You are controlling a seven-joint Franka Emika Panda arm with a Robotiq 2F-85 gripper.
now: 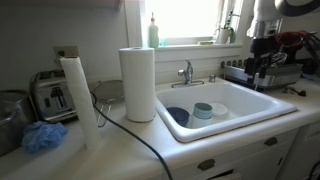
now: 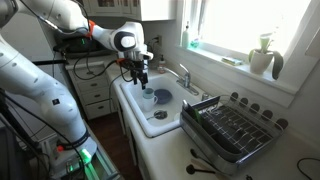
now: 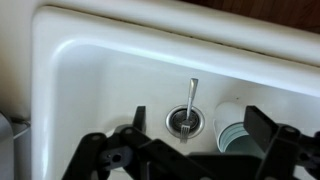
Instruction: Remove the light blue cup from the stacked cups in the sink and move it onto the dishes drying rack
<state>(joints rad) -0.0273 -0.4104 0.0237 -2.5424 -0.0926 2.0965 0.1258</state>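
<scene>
My gripper is about to go down toward the right in the wrist view, with its fingers on both sides of the pale blue cup's drain-side rim (image 1: pixel 209 106) (image 3: pixel 221 136), because the pale blue cup's opening faces up.
The stacked cups (image 1: pixel 203 110) stand in the white sink (image 1: pixel 245 104) next to a dark blue bowl (image 1: pixel 178 115). In the wrist view the stack (image 3: pixel 236 126) shows from above as a pale blue cup nested in a paler outer one, just inside my right finger. My gripper (image 3: pixel 197 125) is open and empty, hanging above the basin (image 3: pixel 90 90) over the drain. It also shows in both exterior views (image 1: pixel 260 62) (image 2: pixel 140 74), above the sink (image 2: pixel 135 105) and the cups (image 2: pixel 148 96). The grey wire drying rack (image 2: pixel 235 128) sits beside the sink (image 1: pixel 272 73).
A fork (image 3: pixel 189 105) lies in the drain. A white dish (image 2: pixel 177 116) and the bowl (image 2: pixel 164 97) are in the sink. The chrome faucet (image 1: pixel 186 72) stands behind it. Paper towel rolls (image 1: pixel 138 84) and a toaster (image 1: pixel 52 95) are on the counter.
</scene>
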